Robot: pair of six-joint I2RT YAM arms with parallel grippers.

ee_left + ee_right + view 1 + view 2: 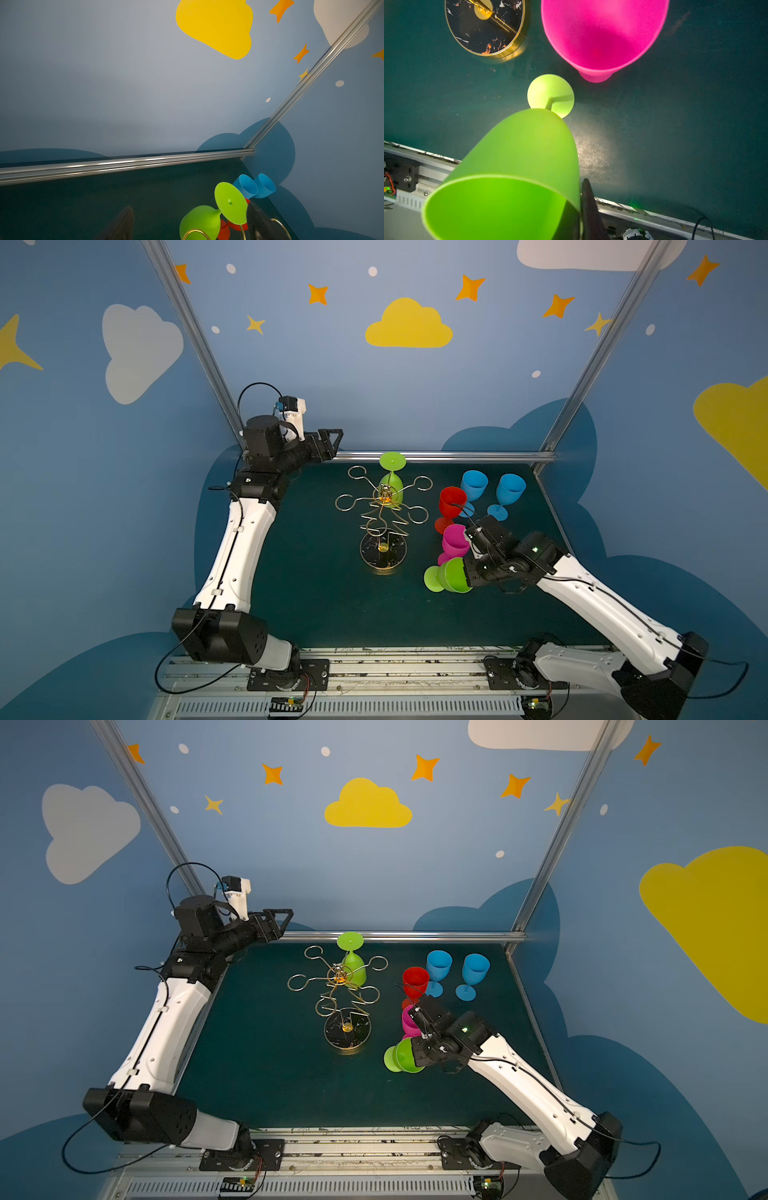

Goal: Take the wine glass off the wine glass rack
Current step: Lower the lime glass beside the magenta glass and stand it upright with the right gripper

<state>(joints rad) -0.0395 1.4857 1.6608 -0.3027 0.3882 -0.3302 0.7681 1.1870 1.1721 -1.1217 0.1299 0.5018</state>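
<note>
My right gripper swings the second green wine glass's rim toward the rack (pixel 382 506) next, turning the green wine glass upright over its foot (pixel 432 579) for the release, because its bowl still leans over.
The gold wire wine glass rack (pixel 382 506) (pixel 337 986) stands mid-table on its round dark base (pixel 485 27). One green wine glass (pixel 392 485) (pixel 354 969) (pixel 202 220) hangs upside down from a rear arm, foot up. My left gripper (pixel 331 442) (pixel 279 921) (pixel 190 206) is open at the back left, apart from that glass and holding nothing. My right gripper (pixel 467 572) (pixel 414 1054) (pixel 580 207) is shut on the rim of a second green wine glass (pixel 451 574) (pixel 519 155). That glass is tilted at the front right of the rack, foot toward the table.
A pink glass (pixel 455 541) (pixel 604 35) stands right beside the held one. Behind it are a red glass (pixel 452 502) and two blue glasses (pixel 473 485) (pixel 510 489). A metal rail (pixel 444 456) edges the back of the table.
</note>
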